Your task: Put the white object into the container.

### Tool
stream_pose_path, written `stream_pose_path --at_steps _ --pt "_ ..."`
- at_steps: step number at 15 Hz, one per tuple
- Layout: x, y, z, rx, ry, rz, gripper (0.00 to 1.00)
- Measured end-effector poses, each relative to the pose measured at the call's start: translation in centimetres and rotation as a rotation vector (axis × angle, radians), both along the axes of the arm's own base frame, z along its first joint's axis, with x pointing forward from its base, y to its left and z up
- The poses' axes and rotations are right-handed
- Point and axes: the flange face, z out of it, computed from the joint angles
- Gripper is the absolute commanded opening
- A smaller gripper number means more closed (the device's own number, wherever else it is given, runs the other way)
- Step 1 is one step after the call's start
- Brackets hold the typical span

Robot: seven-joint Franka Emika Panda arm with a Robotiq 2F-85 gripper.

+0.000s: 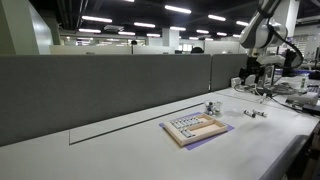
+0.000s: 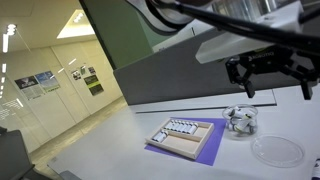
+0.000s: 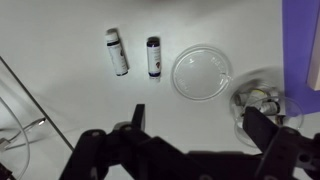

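Note:
My gripper moves down and to its left in the wrist view onto the white object [image 1: 249, 113] [image 3: 154, 57] next, beside the round lid that lies flat there below it.
The white object [image 3: 117, 50] is a small white tube with a dark end, lying flat on the white table. A darker tube [image 3: 153, 55] lies beside it. In an exterior view the white object shows as a tiny low piece [image 1: 254, 113]. The container is a small clear glass jar [image 3: 262, 100] with small items inside, also seen in both exterior views [image 2: 240, 120] [image 1: 211, 108]. My gripper [image 3: 197, 130] is open and empty. It hangs high above the table [image 2: 268, 85], over the spot between the jar and the tubes, touching nothing.
A clear round lid [image 3: 201, 72] lies flat between the tubes and the jar, also in an exterior view [image 2: 275, 150]. A wooden tray [image 1: 195, 127] with small pieces sits on a purple mat [image 2: 205, 150]. A grey partition [image 1: 100, 90] runs behind the table. Cables lie at the left [image 3: 15, 110].

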Motion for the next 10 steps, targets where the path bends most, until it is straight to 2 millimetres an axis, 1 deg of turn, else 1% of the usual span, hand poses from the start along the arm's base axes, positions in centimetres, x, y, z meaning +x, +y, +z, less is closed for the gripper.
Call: stream_pose_path --at_steps 3,6,8,10 --pt "1.3 -1.8 -5.5 0.017 0.03 0.039 1.0" --pt "1.7 -3.1 -10.6 0.041 0.068 0.071 1.0" --pt "1.6 -4.2 -13.2 0.057 0.088 0.075 1.0" --pt "1.2 -5.3 -15.0 0.066 0.101 0.072 1.0"
